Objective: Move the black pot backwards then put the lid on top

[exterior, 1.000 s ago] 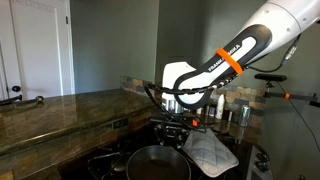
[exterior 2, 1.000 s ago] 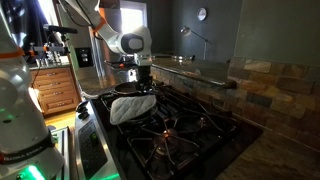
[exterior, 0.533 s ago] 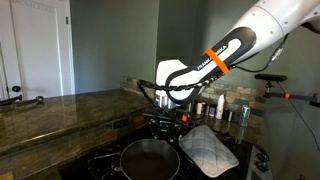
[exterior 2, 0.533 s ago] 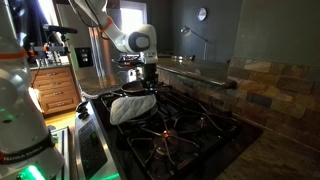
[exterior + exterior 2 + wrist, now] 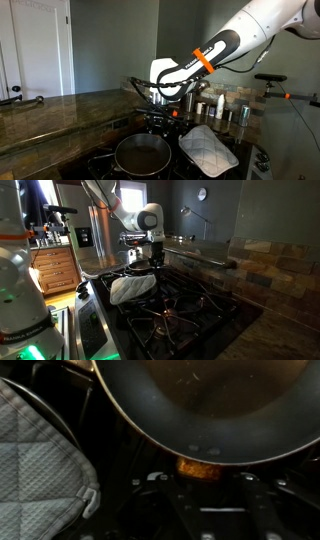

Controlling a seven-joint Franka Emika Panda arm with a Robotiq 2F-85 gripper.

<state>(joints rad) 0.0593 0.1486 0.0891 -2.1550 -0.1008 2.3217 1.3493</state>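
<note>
The pot [image 5: 142, 156] still needs to go farther back before the lid is put on it, so my gripper should first move the pot outward across the burner grates and then open.
The black pot [image 5: 142, 156] sits on the dark stove, wide and shallow with a greyish inside. It fills the top of the wrist view [image 5: 200, 400]. My gripper [image 5: 165, 124] is at the pot's rim and shut on it; in the wrist view the jaws [image 5: 198, 472] are dark and hard to make out. The pot holder [image 5: 207, 150], a white quilted pad, lies on the stove beside the pot. It also shows in an exterior view [image 5: 133, 286] and at the left of the wrist view [image 5: 40, 460]. In that exterior view the gripper [image 5: 152, 264] hangs just behind the pad.
Black burner grates [image 5: 175, 312] cover the stove. A granite counter [image 5: 60, 108] runs alongside it. Small jars and bottles [image 5: 228, 110] stand at the back by the stone-tile wall [image 5: 272, 268]. A wooden cabinet [image 5: 55, 272] stands beyond the stove.
The gripper and the black pot have shifted together across the stove, away from the white pad. The pad has stayed where it was.
</note>
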